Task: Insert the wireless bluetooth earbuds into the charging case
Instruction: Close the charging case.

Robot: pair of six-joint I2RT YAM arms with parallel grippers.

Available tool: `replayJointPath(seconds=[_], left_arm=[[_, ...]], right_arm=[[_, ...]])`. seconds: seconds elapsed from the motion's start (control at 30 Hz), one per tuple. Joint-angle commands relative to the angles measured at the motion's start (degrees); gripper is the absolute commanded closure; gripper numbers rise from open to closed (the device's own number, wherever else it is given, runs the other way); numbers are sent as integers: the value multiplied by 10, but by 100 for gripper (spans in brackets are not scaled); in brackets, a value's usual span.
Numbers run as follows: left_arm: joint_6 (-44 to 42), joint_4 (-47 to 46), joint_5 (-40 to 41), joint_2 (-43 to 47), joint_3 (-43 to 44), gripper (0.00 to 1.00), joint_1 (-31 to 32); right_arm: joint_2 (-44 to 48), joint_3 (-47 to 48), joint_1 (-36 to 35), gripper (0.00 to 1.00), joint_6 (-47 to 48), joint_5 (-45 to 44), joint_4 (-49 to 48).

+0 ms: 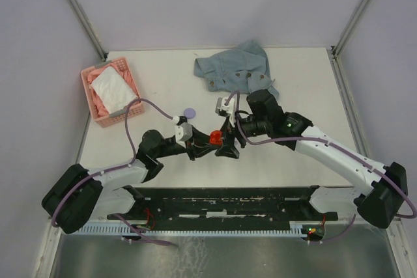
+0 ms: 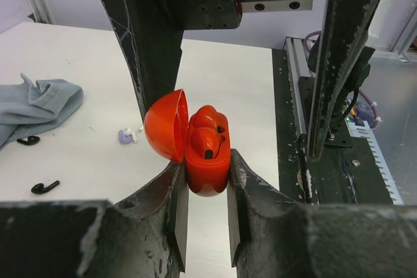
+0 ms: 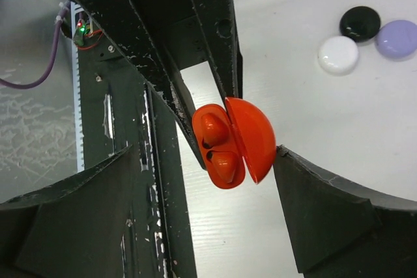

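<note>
Next, my left gripper moves down, its fingers tilting downward, and releases the case on the clear tabletop near the black bar (image 1: pixel 214 159), which lies below my left gripper.
My left gripper (image 2: pixel 206 168) is shut on the base of a red charging case (image 2: pixel 208 167) and holds it above the table, its lid (image 2: pixel 165 125) swung open. Two red earbuds (image 2: pixel 206 133) sit in its wells; they also show in the right wrist view (image 3: pixel 215 142). My right gripper (image 3: pixel 207 158) is open wide, with one finger on each side of the case (image 3: pixel 229 161), and holds nothing. The lid (image 3: pixel 255 136) is close to one finger. From above, the case (image 1: pixel 215 138) hangs between the left gripper (image 1: pixel 203 145) and the right gripper (image 1: pixel 228 140). Two black earbuds (image 2: pixel 44 187) and a lilac one (image 2: pixel 126 137) lie on the table.
Black (image 3: pixel 359 23), white (image 3: pixel 338 55) and lilac (image 3: pixel 397 38) round cases lie shut together on the table. A denim cloth (image 1: pixel 236 66) lies at the back. A pink basket (image 1: pixel 98 116) with cloth in it stands at the back left. A black rail (image 1: pixel 221 201) runs along the near edge.
</note>
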State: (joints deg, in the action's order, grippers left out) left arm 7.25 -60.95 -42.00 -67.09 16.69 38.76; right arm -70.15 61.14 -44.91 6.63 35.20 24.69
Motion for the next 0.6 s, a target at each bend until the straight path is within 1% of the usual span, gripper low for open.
replayJointPath(seconds=[0.0,0.17,0.4,0.5,0.57], left_arm=[[21,1,17,-11,28,97,2],[38,-1,24,-38,33,97,-4],[85,-30,24,-71,28,97,-21],[108,-14,37,-76,27,97,-25],[121,29,55,-73,33,97,-25]], right_arm=[[-11,30,4,9,23,58,13],[-12,35,4,10,35,70,27],[9,24,6,10,35,50,29],[17,18,7,10,21,11,21],[24,8,6,10,4,-46,9]])
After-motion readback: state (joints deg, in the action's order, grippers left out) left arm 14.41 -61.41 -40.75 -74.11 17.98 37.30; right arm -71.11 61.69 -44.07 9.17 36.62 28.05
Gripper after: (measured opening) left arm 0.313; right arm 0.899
